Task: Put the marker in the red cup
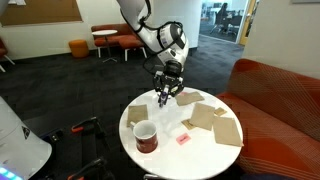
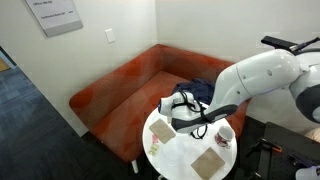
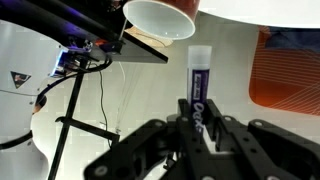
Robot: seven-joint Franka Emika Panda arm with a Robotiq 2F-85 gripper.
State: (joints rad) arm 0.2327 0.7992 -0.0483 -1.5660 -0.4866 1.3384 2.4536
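Observation:
I will next use my gripper to bring the marker (image 3: 198, 75) back over the cup's rim, lower it inside and let it go, because the red cup's opening (image 3: 161, 16) is below and back from my gripper.
The red cup (image 1: 146, 136) stands upright on the near left part of the round white table (image 1: 180, 150); it also shows in an exterior view (image 2: 225, 135) and at the top of the wrist view (image 3: 160, 15), with its pale inner wall. My gripper (image 3: 198, 120) is shut on the marker (image 3: 198, 75), a dark purple-blue stick with white lettering that sticks out from between the fingers towards the cup. In an exterior view my gripper (image 1: 163, 98) hangs over the far side of the table, apart from the cup. The marker is clear to see in one exterior view, but hidden behind the arm in the other.
Several brown flat sheets (image 1: 205, 115) lie on the table, and a small pink piece (image 1: 183, 138) lies beside the cup. A red-orange sofa (image 1: 280, 90) curves behind the table. A white machine on a black stand (image 1: 20, 140) is next to the table.

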